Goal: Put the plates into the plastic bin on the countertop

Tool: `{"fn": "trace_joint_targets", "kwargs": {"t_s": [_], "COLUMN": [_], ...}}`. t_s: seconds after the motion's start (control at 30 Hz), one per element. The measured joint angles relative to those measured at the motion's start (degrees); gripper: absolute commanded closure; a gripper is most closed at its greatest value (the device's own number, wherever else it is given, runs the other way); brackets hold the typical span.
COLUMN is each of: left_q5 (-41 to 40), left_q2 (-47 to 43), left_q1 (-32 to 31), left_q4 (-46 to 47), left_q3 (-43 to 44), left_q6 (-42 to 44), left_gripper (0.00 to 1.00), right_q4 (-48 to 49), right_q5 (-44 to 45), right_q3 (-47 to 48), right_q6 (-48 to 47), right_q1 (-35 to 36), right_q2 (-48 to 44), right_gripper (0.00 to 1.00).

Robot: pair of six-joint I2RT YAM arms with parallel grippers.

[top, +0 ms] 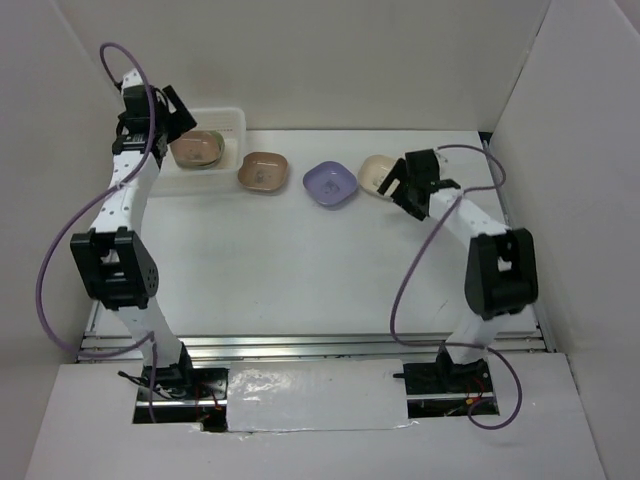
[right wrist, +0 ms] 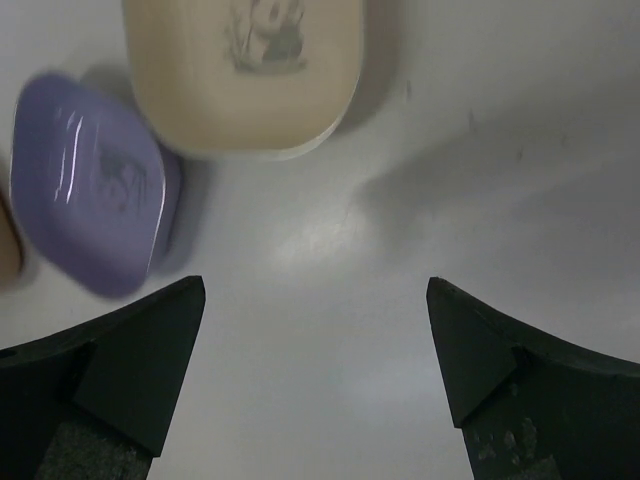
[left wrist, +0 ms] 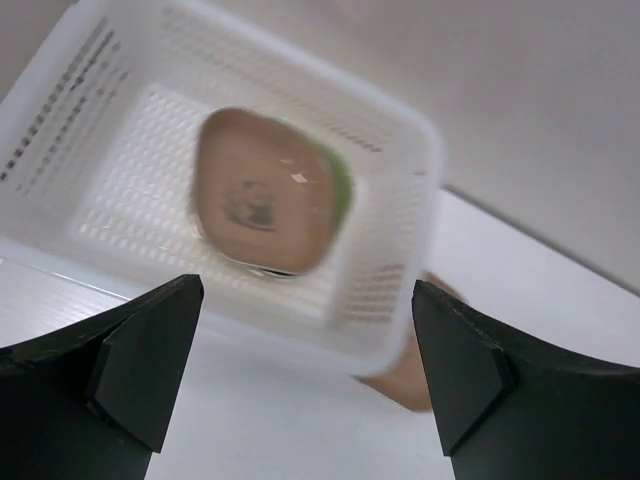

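Empty countertop lies beside the cream plate's rim facing away (top: 395, 164) (right wrist: 360, 58) from the purple plate, so my right gripper will move down and outward onto that rim next.
The white lattice bin (top: 232, 122) stands at the back left and holds a brown plate (top: 196, 149) stacked on a green one (left wrist: 338, 180); the bin (left wrist: 100, 120) and brown plate (left wrist: 265, 195) also show in the left wrist view. On the countertop (top: 300, 260) lie a brown plate (top: 264, 172), a purple plate (top: 330, 183) and a cream plate (top: 376, 173). My left gripper (top: 170, 112) is open and empty above the bin's near side. My right gripper (top: 400, 185) is open and empty just short of the cream plate (right wrist: 245, 70) and purple plate (right wrist: 92, 185).
White walls enclose the table on the left, back and right. A metal rail (top: 320, 345) runs along the front edge. Purple cables loop beside both arms.
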Motion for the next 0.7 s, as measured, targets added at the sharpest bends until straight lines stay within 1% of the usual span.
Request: {"fn": "trace_joint_targets", "kwargs": {"t_s": [0.03, 0.07, 0.13, 0.23, 0.27, 0.37, 0.4, 0.47, 0.53, 0.57, 0.6, 0.67, 0.7], "left_q5": [-1.3, -2.3, -2.6, -2.2, -2.3, -3.1, -3.3, -3.5, -3.8, -4.2, -4.6, -5.4, -5.7], "left_q2": [-3.4, -6.2, -9.6, -12.8, -13.9, -18.2, -19.7, -21.9, -23.8, -24.6, -25.3, -26.4, -26.6], "left_q1": [-2.0, -4.0, -7.8, -11.5, -12.6, -16.5, -18.3, -21.5, -24.9, -26.3, -27.2, -28.5, -28.9], "left_q4": [-0.8, -1.7, -4.0, -7.2, -8.0, -10.0, -11.0, -13.3, -14.8, -15.5, -16.0, -16.5, -16.7], "left_q3": [-0.6, -0.5, 0.7, 0.2, -1.5, -10.0, -12.9, -16.8, -19.4, -20.2, -20.7, -21.3, -21.4], "left_q6": [-0.3, -1.0, -2.0, -3.4, -3.9, -4.3, -4.3, -4.2, -4.2, -4.2, -4.2, -4.1, -4.1], "left_gripper": [0.01, 0.01, 0.01, 0.01, 0.01, 0.01, 0.01, 0.01, 0.01, 0.01, 0.01, 0.01, 0.01], "right_q4": [-0.2, -0.3, -1.5, -4.0, -5.1, -8.5, -9.6, -11.5, -13.0, -13.8, -14.3, -15.0, -15.2], "right_q5": [0.1, 0.4, 0.5, 0.4, 0.2, -0.3, -0.3, -0.3, -0.4, -0.4, -0.4, -1.2, -1.6], "right_q3": [4.4, 6.7, 13.1, 19.7, 22.7, 32.3, 34.9, 38.5, 39.5, 39.5, 39.5, 39.5, 39.4], "right_q6": [0.0, -0.1, -0.2, -0.8, -1.1, -2.2, -2.4, -2.9, -3.1, -3.1, -3.1, -3.2, -3.1], "right_q1": [-1.9, -2.9, -5.6, -7.4, -7.5, -7.3, -7.1, -7.0, -7.0, -7.0, -7.1, -7.5, -7.8], "right_q2": [4.7, 7.1, 13.8, 20.5, 23.2, 30.9, 33.2, 36.2, 37.5, 37.7, 37.7, 37.7, 37.7], "right_gripper": [0.0, 0.0, 0.0, 0.01, 0.01, 0.06, 0.15, 0.26, 0.41, 0.47, 0.61, 0.79, 1.0]}}
